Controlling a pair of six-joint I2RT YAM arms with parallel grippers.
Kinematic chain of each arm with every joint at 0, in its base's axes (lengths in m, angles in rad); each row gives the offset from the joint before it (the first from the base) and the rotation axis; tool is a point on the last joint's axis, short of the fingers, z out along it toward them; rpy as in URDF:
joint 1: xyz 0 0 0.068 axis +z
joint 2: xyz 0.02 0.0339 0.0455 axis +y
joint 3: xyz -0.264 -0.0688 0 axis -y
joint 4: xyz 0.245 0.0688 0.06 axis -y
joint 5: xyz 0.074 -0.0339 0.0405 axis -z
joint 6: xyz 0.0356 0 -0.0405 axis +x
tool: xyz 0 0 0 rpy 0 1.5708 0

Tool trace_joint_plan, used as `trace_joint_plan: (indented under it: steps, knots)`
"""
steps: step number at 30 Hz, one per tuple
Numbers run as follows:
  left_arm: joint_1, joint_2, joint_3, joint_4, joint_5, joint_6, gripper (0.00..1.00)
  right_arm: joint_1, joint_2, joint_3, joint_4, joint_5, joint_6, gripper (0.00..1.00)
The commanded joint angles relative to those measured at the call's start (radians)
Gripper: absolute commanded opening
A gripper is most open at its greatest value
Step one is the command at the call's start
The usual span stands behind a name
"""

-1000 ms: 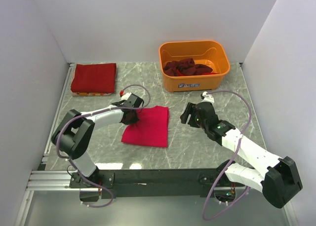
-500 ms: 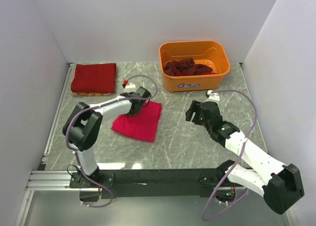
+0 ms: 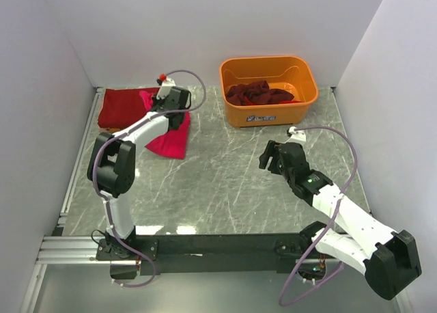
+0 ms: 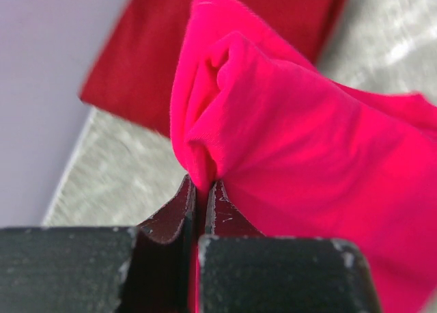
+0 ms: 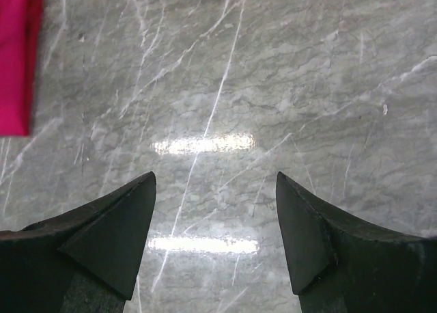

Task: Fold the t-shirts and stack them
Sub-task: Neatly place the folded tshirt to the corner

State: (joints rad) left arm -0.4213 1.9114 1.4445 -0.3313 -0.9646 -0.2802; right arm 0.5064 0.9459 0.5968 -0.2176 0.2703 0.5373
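The pink t-shirt [image 3: 171,137] hangs beside the stack's edge nearest the orange bin, so I will move my left gripper outward and to the left in the top view, over the stack's rail-side edge [image 3: 106,106], and let go.
My left gripper [image 3: 162,108] is shut on a folded bright pink t-shirt [image 3: 171,137] and holds its edge up at the far left, beside the stack of folded dark red t-shirts [image 3: 125,108]. In the left wrist view the pink t-shirt [image 4: 293,142] is pinched between my fingers [image 4: 179,210], with the red stack [image 4: 157,53] behind it. My right gripper [image 3: 273,157] is open and empty over bare table at the right; its fingertips [image 5: 133,224] show over marble, with the pink shirt's edge [image 5: 13,60] at far left.
An orange bin [image 3: 235,101] at the back holds crumpled dark red t-shirts [image 3: 259,93]. White walls enclose the marble table [image 3: 225,190] on three sides. A metal rail [image 3: 75,162] runs along the left edge.
My left gripper has dragged the pink t-shirt from the table's middle back and left, up to the red stack. The right arm has shifted slightly right.
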Motion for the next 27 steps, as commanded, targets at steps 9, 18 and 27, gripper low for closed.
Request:
trace_joint_plan:
  steps: [9,18,27]
  knots:
    - [0.079,0.046,0.231,0.264,0.058,0.346,0.01,-0.016,-0.041,-0.020,0.040,0.037,-0.011,0.77]
    - [0.098,0.124,0.424,0.198,0.078,0.389,0.01,-0.019,-0.045,-0.020,0.040,0.043,-0.013,0.77]
    - [0.118,0.095,0.494,0.160,0.141,0.400,0.01,-0.022,-0.030,-0.023,0.050,0.024,-0.016,0.77]
